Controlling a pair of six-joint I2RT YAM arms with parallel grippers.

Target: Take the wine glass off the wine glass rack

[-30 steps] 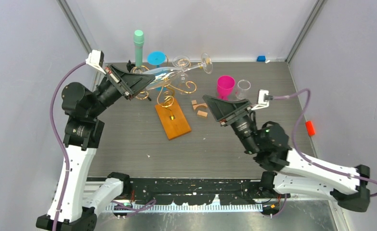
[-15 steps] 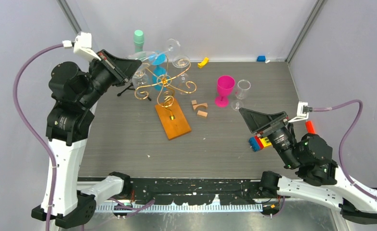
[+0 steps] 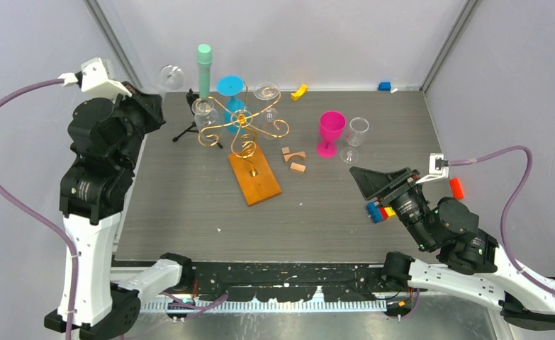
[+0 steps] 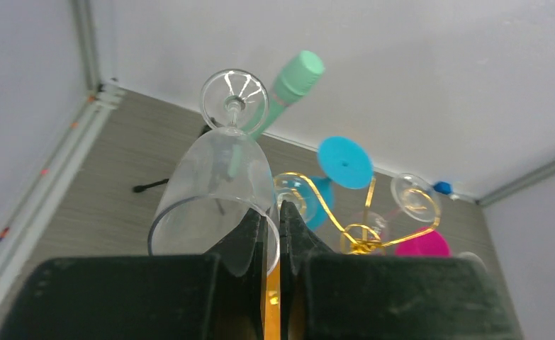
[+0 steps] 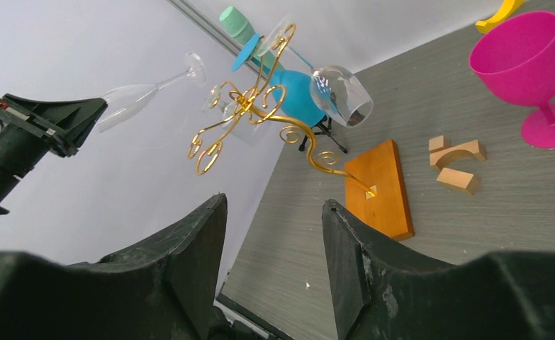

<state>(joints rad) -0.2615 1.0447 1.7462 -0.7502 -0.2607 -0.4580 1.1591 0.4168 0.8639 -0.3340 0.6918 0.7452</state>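
Note:
The robot's left gripper will lower and tilt downward onto the bare tabletop below it beside the wooden base and release, because the glass's foot still points forward instead of down at the table.
The wine glass (image 4: 216, 185) is clear and is clamped by its rim wall between my left gripper's (image 4: 274, 212) shut fingers. Its foot (image 3: 170, 74) points forward, away from my base, clear of the rack. In the top view my left gripper (image 3: 150, 103) is raised at the far left, left of the gold wire wine glass rack (image 3: 242, 124) on its orange-brown wooden base (image 3: 254, 176). Two more clear glasses and a blue glass (image 3: 230, 88) still hang on the rack. My right gripper (image 3: 363, 178) is open and empty at the right front. The right wrist view shows the rack (image 5: 249, 106) and the held glass (image 5: 136, 95).
A pink goblet (image 3: 331, 131) and a clear cup (image 3: 358, 129) stand right of the rack. Wooden blocks (image 3: 294, 159) lie beside the base. A green cylinder (image 3: 203, 67) and a small black tripod (image 3: 189, 129) stand behind the rack. Coloured bricks (image 3: 378, 210) lie under my right gripper.
My left gripper has pulled the clear glass off the rack and carried it up and to the left. My right arm has drawn back to the right front.

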